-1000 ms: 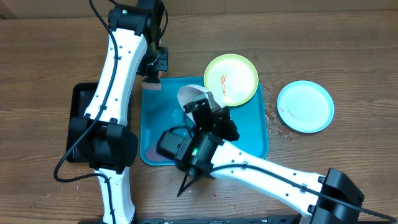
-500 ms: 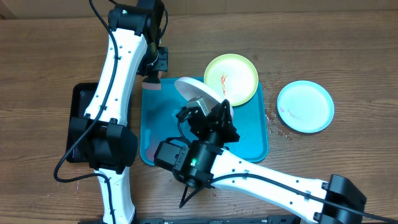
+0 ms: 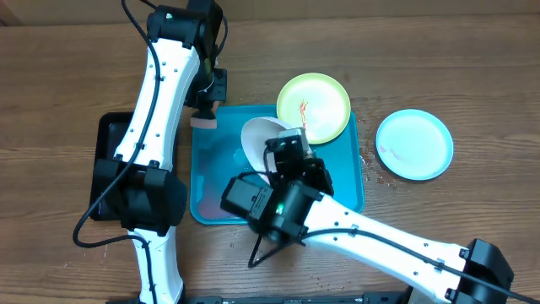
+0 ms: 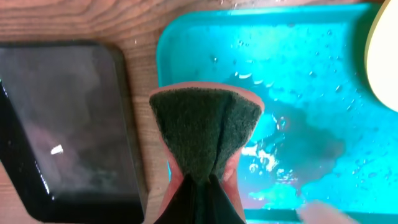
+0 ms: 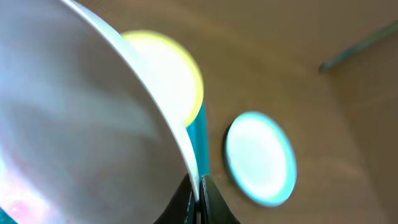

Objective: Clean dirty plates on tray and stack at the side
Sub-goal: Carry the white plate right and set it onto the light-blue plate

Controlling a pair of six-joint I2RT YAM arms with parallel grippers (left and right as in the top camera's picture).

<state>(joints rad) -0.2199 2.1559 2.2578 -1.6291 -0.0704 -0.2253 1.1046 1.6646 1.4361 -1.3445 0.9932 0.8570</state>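
The tilted pinkish-white plate will be turned level next by my right gripper and lowered onto the light blue plate (image 3: 414, 144) (image 5: 260, 158) beside the tray.
My right gripper (image 3: 291, 152) is shut on the rim of the pinkish-white plate (image 3: 260, 138) and holds it tilted above the turquoise tray (image 3: 211, 181); the plate fills the left of the right wrist view (image 5: 74, 112), pinched at my right gripper (image 5: 198, 186). The yellow-green plate (image 3: 314, 107) with a red smear lies on the tray's far right corner. The light blue plate (image 3: 413, 144) lies on the table right of the tray. My left gripper (image 3: 206, 105) is shut on a folded green-and-pink sponge (image 4: 206, 134) over the tray's far left corner.
A black tray (image 3: 108, 160) lies left of the turquoise tray, also in the left wrist view (image 4: 62, 118). The turquoise tray's floor (image 4: 298, 124) is wet with reddish water. The left arm stretches along the tray's left side.
My right gripper has shifted slightly right and tipped the pinkish-white plate; its face looks larger from above than half a second ago. The left arm has barely moved.
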